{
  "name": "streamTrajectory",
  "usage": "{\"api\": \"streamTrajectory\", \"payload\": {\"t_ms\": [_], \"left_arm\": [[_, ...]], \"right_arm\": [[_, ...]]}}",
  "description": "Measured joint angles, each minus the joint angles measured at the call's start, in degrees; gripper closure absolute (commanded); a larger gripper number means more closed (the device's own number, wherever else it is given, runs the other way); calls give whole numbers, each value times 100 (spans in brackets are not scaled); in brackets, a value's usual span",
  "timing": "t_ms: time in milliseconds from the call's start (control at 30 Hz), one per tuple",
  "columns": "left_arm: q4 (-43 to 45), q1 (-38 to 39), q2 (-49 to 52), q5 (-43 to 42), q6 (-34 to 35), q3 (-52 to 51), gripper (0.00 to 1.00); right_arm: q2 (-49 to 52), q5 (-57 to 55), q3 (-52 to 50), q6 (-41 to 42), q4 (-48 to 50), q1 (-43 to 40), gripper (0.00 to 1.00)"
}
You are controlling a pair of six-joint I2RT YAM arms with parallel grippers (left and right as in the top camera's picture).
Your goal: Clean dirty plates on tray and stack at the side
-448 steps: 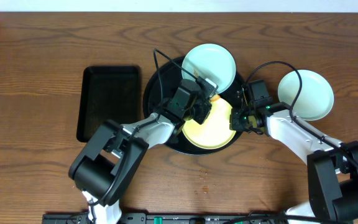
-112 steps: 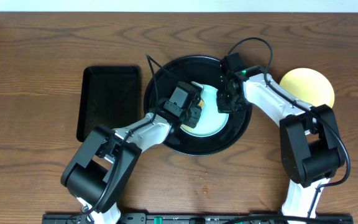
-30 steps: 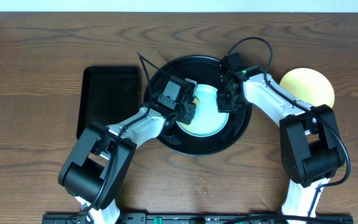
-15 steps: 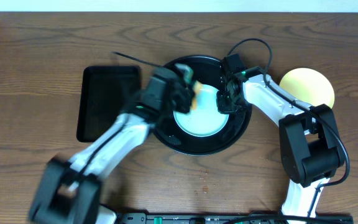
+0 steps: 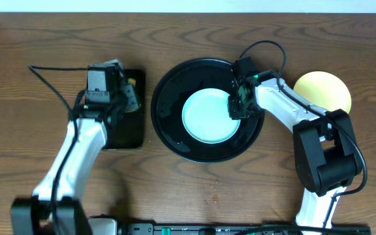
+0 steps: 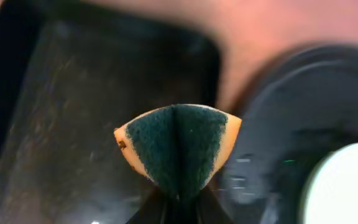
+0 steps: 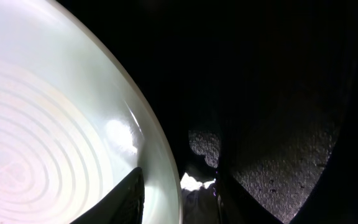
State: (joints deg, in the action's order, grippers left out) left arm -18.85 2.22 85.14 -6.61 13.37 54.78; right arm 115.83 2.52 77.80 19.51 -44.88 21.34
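Observation:
The left gripper lowers the folded sponge (image 6: 178,146) onto the bottom of the rectangular tray next and releases it, because the sponge still hangs above that open surface.
One mint-blue plate (image 5: 206,118) lies in the middle of the round black tray (image 5: 167,124). My right gripper (image 5: 235,108) straddles its right rim, one finger on top and one outside the rim, part open; the right wrist view shows the plate (image 7: 55,124), the gripper (image 7: 179,190) and the tray floor (image 7: 278,93). The yellow plate (image 5: 322,92) sits on the wood tabletop at the right. The second mint-blue plate is hidden. My left gripper (image 5: 126,92) is over the rectangular tray, shut (image 6: 179,208) on a folded yellow-and-green sponge (image 6: 178,146).
A rectangular black tray (image 5: 100,124) lies left of the round tray and also shows in the left wrist view (image 6: 67,124). Bare wood tabletop (image 5: 31,52) surrounds both trays. Cables loop above both wrists.
My left arm has swung left off the plate, carrying the sponge from the round tray to above the rectangular tray. My right gripper has stayed on the plate's rim.

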Motion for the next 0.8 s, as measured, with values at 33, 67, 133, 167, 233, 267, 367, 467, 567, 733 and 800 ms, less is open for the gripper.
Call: {"api": "streamTrajectory", "payload": {"t_ms": [33, 67, 133, 167, 233, 267, 367, 467, 567, 733, 800], "left_arm": [[-17, -52, 179, 46, -15, 0, 92], [-20, -92, 361, 79, -52, 0, 92], [9, -142, 697, 105, -168, 0, 92], [55, -160, 841, 105, -223, 0, 92], [192, -188, 1084, 118, -328, -2, 87], [236, -203, 1187, 144, -361, -2, 74], [280, -282, 1386, 254, -459, -2, 40], [282, -380, 1436, 308, -518, -2, 20], [289, -431, 1436, 361, -531, -2, 18], [289, -431, 1436, 380, -533, -2, 16], [289, -433, 1436, 382, -549, -2, 16]], "right_arm": [[0, 0, 0, 0, 4, 0, 65], [0, 0, 0, 0, 9, 0, 65], [0, 0, 0, 0, 15, 0, 61], [0, 0, 0, 0, 15, 0, 59], [0, 0, 0, 2, 20, 0, 59], [0, 2, 0, 0, 17, 0, 59], [0, 0, 0, -33, 26, 0, 89], [-2, 44, 4, -2, 109, 0, 99], [-24, 46, 9, -63, 208, -2, 99], [-153, -92, 361, -420, 90, 2, 99], [-448, -286, 560, -533, 17, 44, 99]]}}
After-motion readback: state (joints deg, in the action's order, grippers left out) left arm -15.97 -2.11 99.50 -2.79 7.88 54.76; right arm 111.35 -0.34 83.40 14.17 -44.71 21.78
